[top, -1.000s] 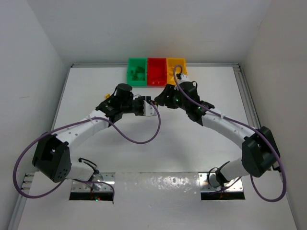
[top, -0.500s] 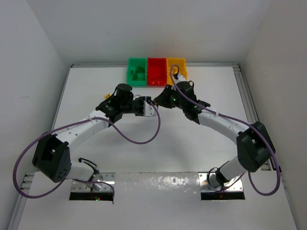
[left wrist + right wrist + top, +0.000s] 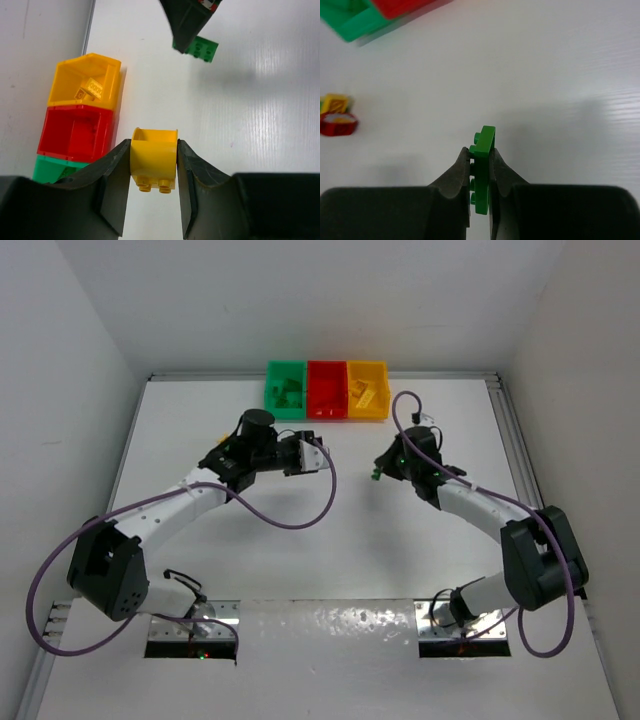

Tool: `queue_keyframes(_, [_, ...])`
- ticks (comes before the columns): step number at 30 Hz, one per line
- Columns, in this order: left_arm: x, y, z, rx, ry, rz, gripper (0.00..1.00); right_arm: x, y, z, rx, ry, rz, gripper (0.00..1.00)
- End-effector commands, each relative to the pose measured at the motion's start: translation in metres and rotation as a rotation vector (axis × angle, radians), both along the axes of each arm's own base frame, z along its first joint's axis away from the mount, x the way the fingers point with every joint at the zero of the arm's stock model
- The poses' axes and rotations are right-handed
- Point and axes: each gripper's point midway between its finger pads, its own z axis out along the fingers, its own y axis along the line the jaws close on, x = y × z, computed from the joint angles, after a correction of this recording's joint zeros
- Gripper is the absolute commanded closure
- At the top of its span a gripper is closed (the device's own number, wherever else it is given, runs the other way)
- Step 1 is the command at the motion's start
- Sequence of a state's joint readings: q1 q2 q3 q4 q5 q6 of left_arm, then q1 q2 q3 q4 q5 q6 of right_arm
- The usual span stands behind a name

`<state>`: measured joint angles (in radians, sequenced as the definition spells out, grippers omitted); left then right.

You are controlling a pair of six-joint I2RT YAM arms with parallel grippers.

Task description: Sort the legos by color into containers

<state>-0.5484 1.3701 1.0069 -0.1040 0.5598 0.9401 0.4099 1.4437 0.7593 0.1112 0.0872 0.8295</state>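
Yellow legos lie in the yellow container (image 3: 367,390). My left gripper needs to carry the yellow lego outward and to the right in the top view, over that container, and release it there.
My left gripper (image 3: 153,165) is shut on a yellow lego (image 3: 153,158), a hollow block held above the table with its studs toward the camera. From above, the left gripper (image 3: 318,455) sits mid-table, below the containers. My right gripper (image 3: 481,160) is shut on a flat green lego (image 3: 483,172), held on edge. Overhead, the right gripper (image 3: 378,472) hangs right of the left one with the green lego (image 3: 375,476) at its tip. The green container (image 3: 285,390), red container (image 3: 326,390) and yellow container (image 3: 367,390) stand side by side at the back. Pieces lie in the green and yellow ones.
The left wrist view shows the yellow container (image 3: 85,82) with yellow legos inside, the red container (image 3: 77,132), a corner of the green container (image 3: 50,167), and the green lego (image 3: 196,48) in the right gripper. A small yellow and red piece (image 3: 336,117) shows at the right wrist view's left edge.
The right gripper has closed on the green lego and pulled back to the right, away from the left gripper. The left gripper keeps hold of the yellow lego and has shifted slightly.
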Motion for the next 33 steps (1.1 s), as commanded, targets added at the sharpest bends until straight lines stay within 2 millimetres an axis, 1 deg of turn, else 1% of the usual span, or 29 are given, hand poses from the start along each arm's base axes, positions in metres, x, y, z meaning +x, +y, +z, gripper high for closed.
queue_keyframes(1, [0.009,-0.012,0.03,-0.108,0.002,0.009,1.0,0.012,-0.025,0.022,-0.069,-0.092,-0.05,1.0])
queue_keyframes(2, [0.014,-0.013,0.031,-0.135,0.055,0.059,1.0,0.013,-0.03,0.025,-0.098,-0.091,-0.064,1.0])
queue_keyframes(3, [0.021,-0.013,0.031,-0.131,0.053,0.074,1.0,0.013,-0.032,0.028,-0.113,-0.097,-0.067,1.0])
queue_keyframes(4, [0.037,-0.02,0.04,-0.174,0.076,0.121,1.0,0.014,-0.036,0.029,-0.139,-0.107,-0.065,1.0])
queue_keyframes(6, [0.053,-0.028,0.044,-0.235,0.153,0.189,1.0,0.014,-0.042,0.034,-0.167,-0.122,-0.08,1.0])
queue_keyframes(7, [0.069,-0.037,0.047,-0.257,0.172,0.21,1.0,0.014,-0.045,0.035,-0.188,-0.129,-0.083,1.0])
queue_keyframes(8, [0.08,-0.041,0.05,-0.278,0.194,0.239,1.0,0.014,-0.048,0.035,-0.201,-0.127,-0.093,1.0])
queue_keyframes(9, [0.088,-0.048,0.05,-0.313,0.264,0.277,1.0,0.014,-0.054,0.039,-0.22,-0.136,-0.118,1.0])
queue_keyframes(10, [0.112,-0.059,0.057,-0.34,0.28,0.307,1.0,0.014,-0.056,0.04,-0.234,-0.139,-0.12,1.0])
queue_keyframes(11, [0.128,-0.063,0.057,-0.354,0.297,0.361,1.0,0.013,-0.059,0.041,-0.241,-0.142,-0.126,1.0])
queue_keyframes(12, [0.14,-0.066,0.055,-0.367,0.334,0.401,1.0,0.013,-0.06,0.043,-0.246,-0.146,-0.128,1.0])
queue_keyframes(13, [0.158,-0.072,0.047,-0.357,0.354,0.436,1.0,0.014,-0.062,0.048,-0.254,-0.158,-0.133,1.0])
queue_keyframes(14, [0.169,-0.071,0.044,-0.362,0.352,0.477,1.0,0.013,-0.063,0.049,-0.254,-0.158,-0.132,1.0])
queue_keyframes(15, [0.178,-0.072,0.045,-0.383,0.344,0.492,1.0,0.013,-0.064,0.05,-0.256,-0.158,-0.133,1.0])
queue_keyframes(16, [0.189,-0.073,0.041,-0.391,0.328,0.513,1.0,0.013,-0.065,0.053,-0.264,-0.164,-0.14,1.0])
queue_keyframes(17, [0.195,-0.074,0.039,-0.398,0.317,0.524,1.0,0.012,-0.067,0.053,-0.27,-0.163,-0.144,1.0])
queue_keyframes(18, [0.205,-0.076,0.05,-0.442,0.276,0.527,1.0,0.012,-0.069,0.054,-0.275,-0.165,-0.147,1.0])
queue_keyframes(19, [0.218,-0.078,0.047,-0.459,0.265,0.56,1.0,0.013,-0.071,0.055,-0.279,-0.167,-0.159,1.0])
queue_keyframes(21, [0.235,-0.084,0.045,-0.503,0.29,0.596,1.0,0.013,-0.072,0.057,-0.279,-0.173,-0.161,1.0])
queue_keyframes(22, [0.241,-0.081,0.042,-0.516,0.301,0.62,1.0,0.014,-0.07,0.061,-0.269,-0.18,-0.154,1.0])
queue_keyframes(24, [0.245,-0.082,0.042,-0.549,0.32,0.632,1.0,0.015,-0.067,0.063,-0.26,-0.188,-0.14,1.0])
queue_keyframes(25, [0.247,-0.082,0.04,-0.548,0.316,0.63,1.0,0.017,-0.064,0.068,-0.252,-0.201,-0.134,1.0])
queue_keyframes(27, [0.251,-0.082,0.044,-0.562,0.288,0.629,1.0,0.02,-0.059,0.07,-0.248,-0.208,-0.109,1.0])
queue_keyframes(28, [0.258,-0.083,0.048,-0.573,0.272,0.634,1.0,0.023,-0.056,0.073,-0.248,-0.216,-0.094,1.0])
queue_keyframes(29, [0.263,-0.084,0.051,-0.581,0.263,0.64,1.0,0.025,-0.048,0.066,-0.243,-0.196,-0.055,1.0])
queue_keyframes(30, [0.268,-0.083,0.052,-0.583,0.264,0.653,1.0,0.026,-0.045,0.063,-0.239,-0.183,-0.036,1.0])
queue_keyframes(31, [0.281,-0.082,0.059,-0.614,0.244,0.667,1.0,0.029,-0.039,0.064,-0.227,-0.18,-0.015,1.0])
queue_keyframes(32, [0.287,-0.084,0.065,-0.64,0.238,0.663,1.0,0.029,-0.03,0.057,-0.206,-0.156,0.026,1.0])
queue_keyframes(33, [0.295,-0.085,0.07,-0.668,0.224,0.655,1.0,0.03,-0.026,0.057,-0.182,-0.151,0.031,1.0])
